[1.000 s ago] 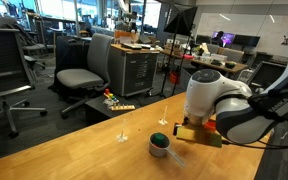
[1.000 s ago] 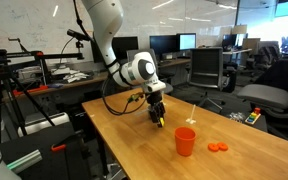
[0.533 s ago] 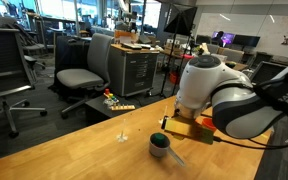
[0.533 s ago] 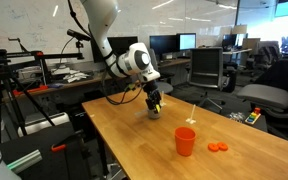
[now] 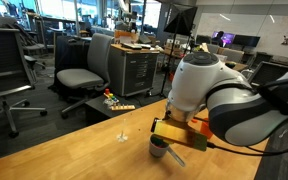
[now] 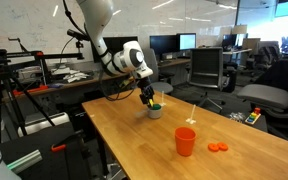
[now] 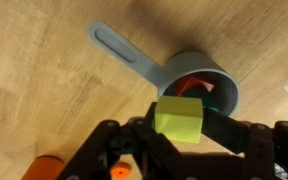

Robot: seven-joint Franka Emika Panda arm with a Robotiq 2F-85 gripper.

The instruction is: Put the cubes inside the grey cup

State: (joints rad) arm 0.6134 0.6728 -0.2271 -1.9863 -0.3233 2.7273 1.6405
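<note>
My gripper should move from the grey cup's near rim toward the grey cup's open middle and lower slightly, because the yellow cube (image 7: pixel 180 118) still hangs over the cup's rim.
My gripper (image 7: pixel 181 122) is shut on a yellow cube (image 7: pixel 180 118) and holds it just over the near rim of the grey cup (image 7: pixel 216 78). The cup is round and plastic with a long straight handle (image 7: pixel 124 50). Inside it lie a red cube (image 7: pixel 189 87) and a green one, partly hidden by the yellow cube. In both exterior views the gripper (image 6: pixel 150 98) hovers right above the cup (image 6: pixel 155 110); in the exterior view from the other side (image 5: pixel 160 147) the arm covers much of it.
An orange cup (image 6: pixel 186 141) and two flat orange discs (image 6: pixel 218 148) stand on the wooden table (image 6: pixel 144 145). A small pale object (image 5: pixel 122 136) lies on the table. Office chairs (image 5: pixel 84 68) and desks surround it.
The arm has moved the yellow cube a short way, from just beside the grey cup to over its near rim. The cup has not moved.
</note>
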